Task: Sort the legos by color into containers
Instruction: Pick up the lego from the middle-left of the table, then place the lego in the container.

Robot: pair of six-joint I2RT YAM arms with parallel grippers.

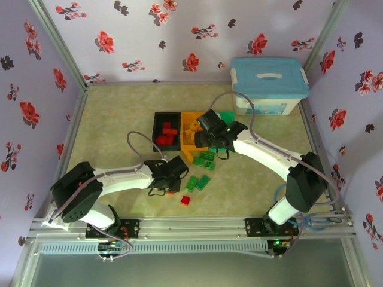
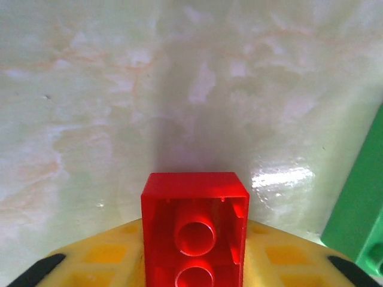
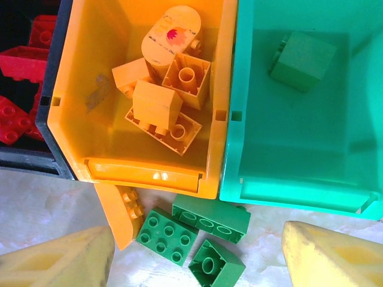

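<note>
Next, my left gripper will lift from the tabletop and carry the red lego outward over the black bin (image 1: 157, 128) to release, because that bin already holds the red legos.
My left gripper (image 1: 172, 173) is low over the table, shut on a red lego (image 2: 195, 197) that shows hollow side up between its yellow fingers (image 2: 102, 260). A green lego (image 2: 359, 215) lies just to its right. My right gripper (image 3: 197, 260) hovers open over three green legos (image 3: 166, 235) and an orange piece (image 3: 116, 212) on the table, just in front of the bins. The black bin (image 1: 157, 128) holds red legos (image 3: 21, 63). The orange bin (image 3: 90, 89) holds several orange legos (image 3: 157, 104). A single green lego (image 3: 302, 60) lies in the green bin (image 3: 299, 137).
An orange piece with rounded ends (image 3: 170, 36) lies in the orange bin. Loose green legos (image 1: 197, 182) and a red one (image 1: 186, 200) lie between the arms. A white box with a light-blue lid (image 1: 269, 84) stands at the back right. Flowered walls enclose the table.
</note>
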